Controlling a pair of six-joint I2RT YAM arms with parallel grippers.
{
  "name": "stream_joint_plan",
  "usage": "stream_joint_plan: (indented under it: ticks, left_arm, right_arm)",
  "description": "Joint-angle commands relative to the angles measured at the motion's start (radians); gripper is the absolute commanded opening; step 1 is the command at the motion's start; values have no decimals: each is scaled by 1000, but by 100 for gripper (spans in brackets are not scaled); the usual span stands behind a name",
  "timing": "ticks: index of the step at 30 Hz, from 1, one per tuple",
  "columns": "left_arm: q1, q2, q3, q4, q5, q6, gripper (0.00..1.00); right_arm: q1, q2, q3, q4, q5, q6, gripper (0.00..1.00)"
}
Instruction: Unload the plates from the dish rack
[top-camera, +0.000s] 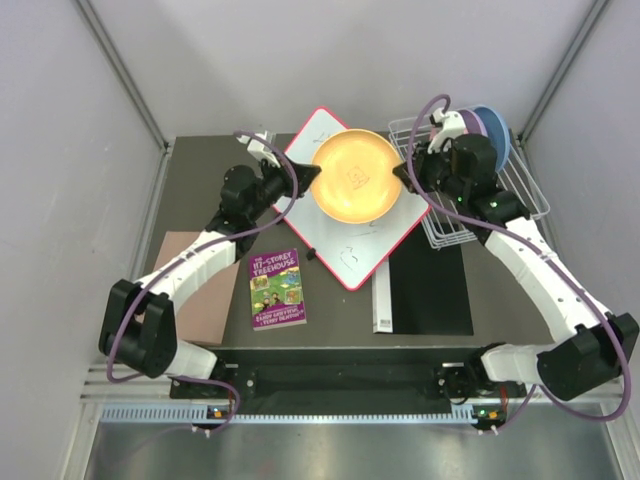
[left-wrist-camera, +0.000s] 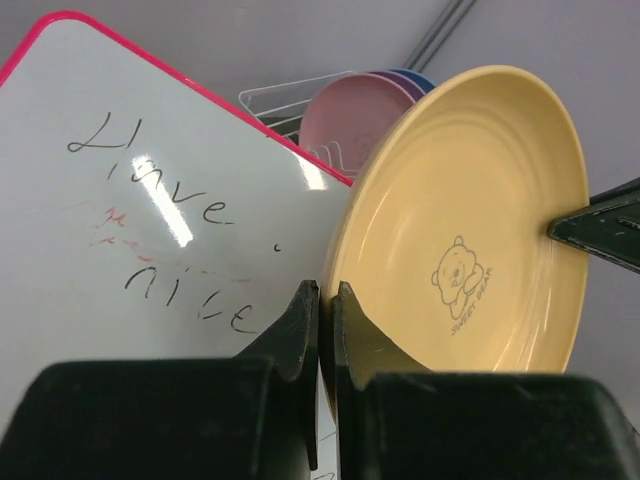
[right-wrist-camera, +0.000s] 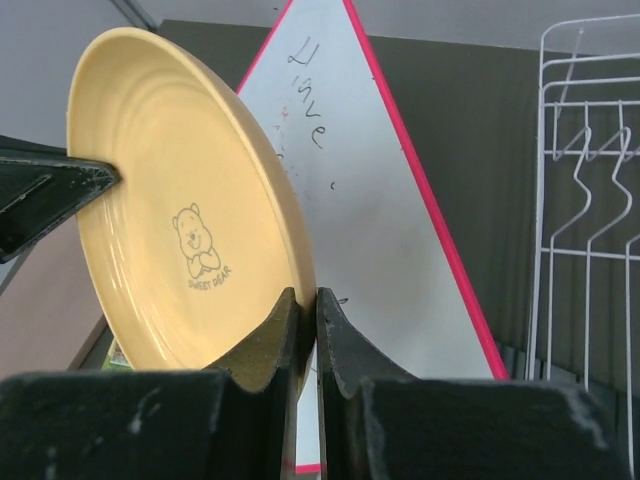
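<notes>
My left gripper takes the plate toward the left in the top view next, then down beyond the brown board, to release it where the tabletop lies bare.
The orange-yellow plate (top-camera: 355, 175) with a bear print is held above the red-rimmed whiteboard (top-camera: 350, 245). My left gripper (top-camera: 302, 180) is shut on its left rim and my right gripper (top-camera: 404, 172) is shut on its right rim. The left wrist view shows the plate (left-wrist-camera: 470, 200) pinched between my left gripper's (left-wrist-camera: 326, 292) jaws. The right wrist view shows the plate (right-wrist-camera: 170, 190) in my right gripper (right-wrist-camera: 308, 297). The pink plate (left-wrist-camera: 345, 125), lilac plate (top-camera: 470, 124) and light blue plate (top-camera: 493, 124) stand in the white wire dish rack (top-camera: 525, 190) at the back right.
A purple book (top-camera: 277, 288) and a brown board (top-camera: 200, 290) lie at the front left. A black mat (top-camera: 432, 285) with a white strip (top-camera: 383, 300) beside it lies in front of the rack. Grey walls close in the back and sides.
</notes>
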Motion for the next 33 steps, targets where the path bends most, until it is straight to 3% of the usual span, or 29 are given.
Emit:
stream_joint_plan:
  ticks: [1,3,4,5,7,8,9,17,25,33]
  left_arm:
    - [-5,-17,7,8,-21,53,0]
    - [-5,-18,1,5,-33,56,0]
    - [-6,-21,-2,-1,-54,59,0]
    - [-5,-31,-7,-9,-102,66,0]
    - [-2,-46,-7,-45,-163,99,0]
    - [7,-63,-2,-79,-205,111,0]
    - [17,-70,4,-94,-214,121,0]
    - [293,-169,-1,-243,-266,78,0]
    - [575,-128,-45,-314,-341,26,0]
    - [629,98,-58,-156,-308,-40,0]
  right_arm:
    - [4,-20,10,91,-16,16,0]
    - [4,-19,8,97,-24,13,1]
    - [4,-17,8,98,-23,7,13]
    - [6,-19,8,97,-18,2,41]
    - [4,-28,13,88,7,-21,50]
    - [3,-34,16,77,45,-30,68]
    - [3,-39,16,71,66,-39,72]
    - [-37,-89,23,28,252,-130,82]
    - [-176,-39,63,3,159,-128,82]
    - [-285,59,88,17,51,-105,81]
